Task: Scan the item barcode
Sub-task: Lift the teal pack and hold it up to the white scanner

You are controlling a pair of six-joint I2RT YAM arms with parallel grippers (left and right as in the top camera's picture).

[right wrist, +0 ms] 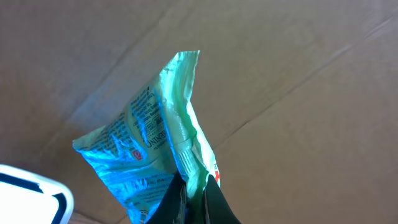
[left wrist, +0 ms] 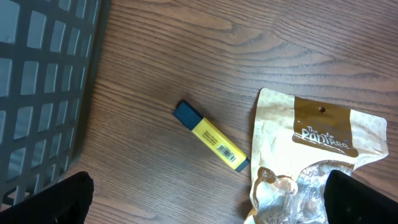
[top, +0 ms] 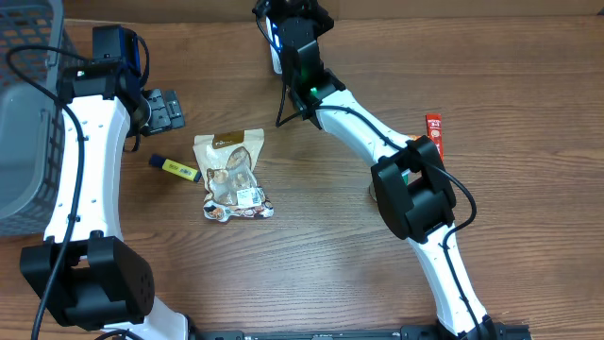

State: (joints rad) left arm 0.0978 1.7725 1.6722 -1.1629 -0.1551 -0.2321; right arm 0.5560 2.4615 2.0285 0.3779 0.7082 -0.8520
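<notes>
The red stick packet's neighboring clear wood lies to the right of my right gripper in the overhead view, so my right gripper swings there and down next to release.
My right gripper is shut on the lower edge of a small crinkled snack packet, which stands upright above the fingers and is lit blue-green. In the overhead view this gripper is at the far edge of the table, in front of a cardboard wall. A white device with a dark stripe shows at the lower left of the right wrist view, beside the packet. My left gripper is open and holds nothing, hovering behind a yellow highlighter, between a basket and a beige pouch.
A grey slatted basket stands at the left edge. The beige pouch and the highlighter lie left of centre. A red stick packet lies at the right, next to the right arm.
</notes>
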